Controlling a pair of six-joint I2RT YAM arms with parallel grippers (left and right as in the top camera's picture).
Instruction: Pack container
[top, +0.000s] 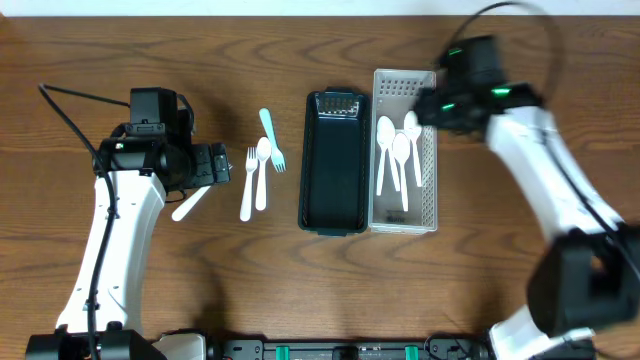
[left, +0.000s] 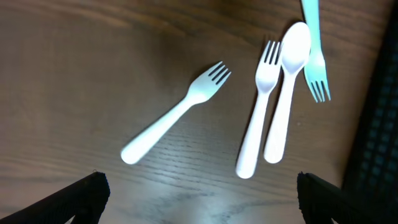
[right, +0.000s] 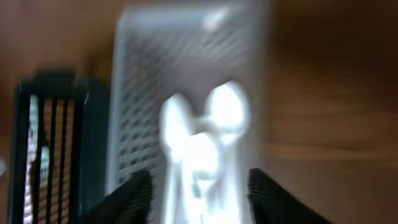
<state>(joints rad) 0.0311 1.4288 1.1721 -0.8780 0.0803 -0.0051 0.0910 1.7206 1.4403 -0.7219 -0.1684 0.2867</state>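
Note:
The left gripper moves down with a turn onto the white fork's handle (top: 198, 196) (left: 172, 116) just behind its head next, because that fork lies slanted to my open fingers.
A black container (top: 333, 190) lies at the table's middle, with a white basket (top: 428, 180) right of it holding three white spoons (top: 398, 150). Left of the container lie a teal fork (top: 272, 135), a white spoon (top: 262, 170) and a white fork (top: 247, 185). Another white fork (top: 190, 203) lies partly under my left gripper (top: 215, 165). The left wrist view shows that gripper (left: 202, 199) open and empty above the white fork (left: 177, 115), the second fork (left: 258, 112), the spoon (left: 289, 87) and the teal fork (left: 316, 56). My right gripper (right: 199, 199) is open over the basket's spoons (right: 205, 143); the view is blurred.
The black container's edge (left: 379, 124) shows at the right of the left wrist view. In the right wrist view the black container (right: 50, 143) sits left of the white basket (right: 134, 93). Bare wooden table (top: 520, 260) surrounds everything.

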